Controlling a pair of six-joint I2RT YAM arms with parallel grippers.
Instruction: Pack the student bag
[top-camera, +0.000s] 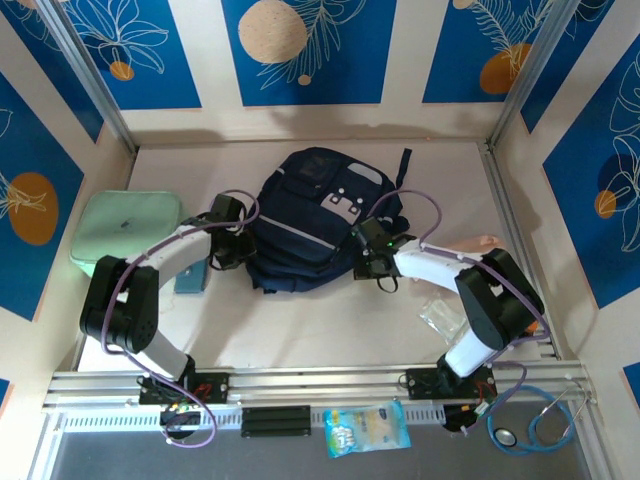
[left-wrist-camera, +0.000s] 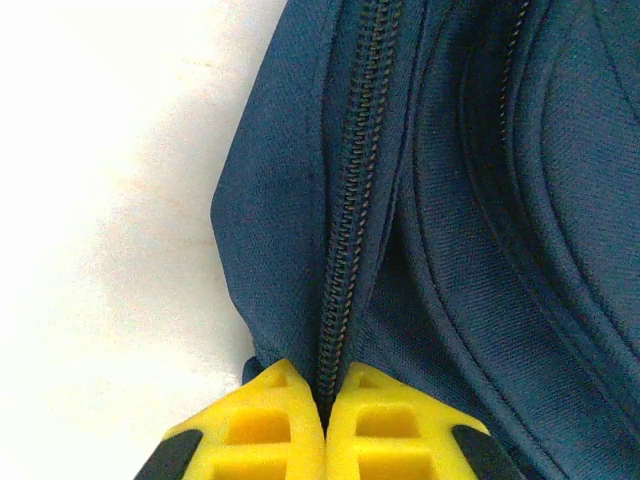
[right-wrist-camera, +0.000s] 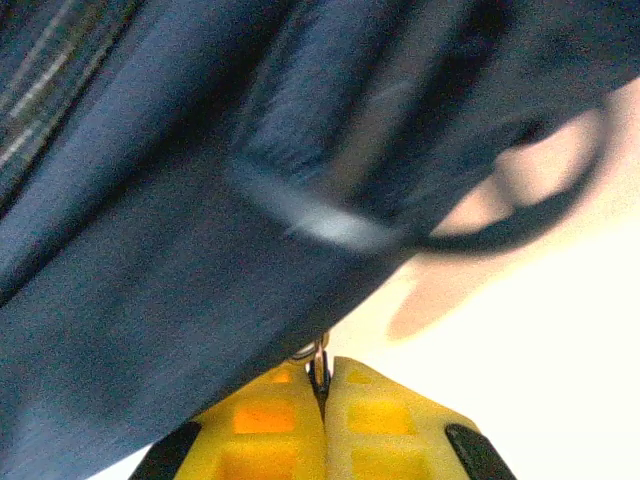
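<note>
I will move my right gripper outward along the bag's strap-side edge (right-wrist-camera: 392, 245), which lies outward of it, then release the pull (right-wrist-camera: 319, 354) while my left gripper holds the seam.
The student bag (top-camera: 315, 220), a dark navy backpack with a grey-white patch, lies in the middle of the table. My left gripper (top-camera: 236, 246) is at its left edge. In the left wrist view its yellow fingers (left-wrist-camera: 270, 430) are shut on the bag's zipper seam (left-wrist-camera: 350, 230), with the zipper line running into the gap between them. My right gripper (top-camera: 373, 252) is at the bag's lower right edge. Close up, that gripper (right-wrist-camera: 322, 385) is shut on a small metal zipper pull (right-wrist-camera: 319, 354) that hangs from the navy fabric (right-wrist-camera: 180, 250).
A mint green case (top-camera: 128, 228) lies at the left wall, and a small teal item (top-camera: 190, 280) sits beside the left arm. A clear plastic piece (top-camera: 440, 315) and a peach object (top-camera: 482, 242) lie near the right arm. A snack packet (top-camera: 367, 428) and a stethoscope (top-camera: 545, 420) sit by the front rail.
</note>
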